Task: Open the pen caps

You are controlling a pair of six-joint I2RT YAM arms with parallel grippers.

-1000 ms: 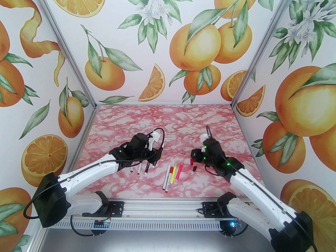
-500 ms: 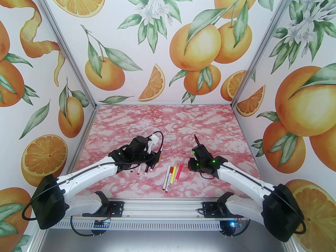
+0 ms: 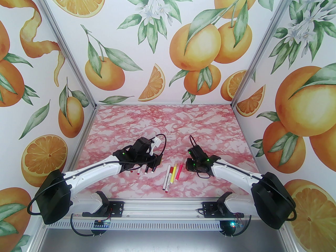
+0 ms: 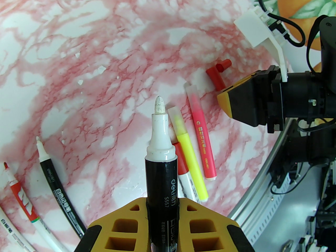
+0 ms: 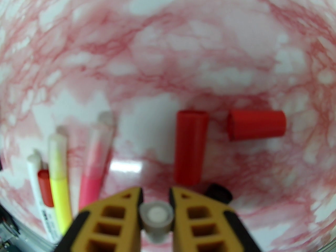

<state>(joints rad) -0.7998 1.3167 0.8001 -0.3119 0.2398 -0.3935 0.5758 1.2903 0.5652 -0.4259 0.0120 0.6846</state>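
Observation:
My left gripper brings the held pen down onto the clear tabletop below next, beside the uncapped black pen, and releases, since the held pen's tip is bare.
My left gripper (image 4: 162, 211) is shut on a black-barrelled pen (image 4: 161, 164) whose bare white tip points away from me. It hovers low over the table, left of centre (image 3: 155, 163). My right gripper (image 5: 156, 206) holds a small white pen cap (image 5: 156, 216) between its fingers, both touching it, just above the table (image 3: 188, 164). Ahead of it lie two red pen caps (image 5: 190, 147) (image 5: 256, 125) and a black pen cap (image 5: 218, 193). Capped yellow (image 5: 59, 167), pink (image 5: 95, 164) and red-and-white (image 5: 39, 182) pens lie to its left.
Three uncapped pens (image 4: 56, 188) (image 4: 23, 201) (image 4: 8, 230) lie under my left arm. The capped pens (image 3: 172, 176) sit between the two grippers. The marble table (image 3: 168, 119) stretches open toward the back wall. A metal rail (image 3: 162, 214) runs along the near edge.
My right arm swung left and down to the loose caps beside the pens, still carrying the white cap. My left arm drifted slightly right and nearer with its pen.

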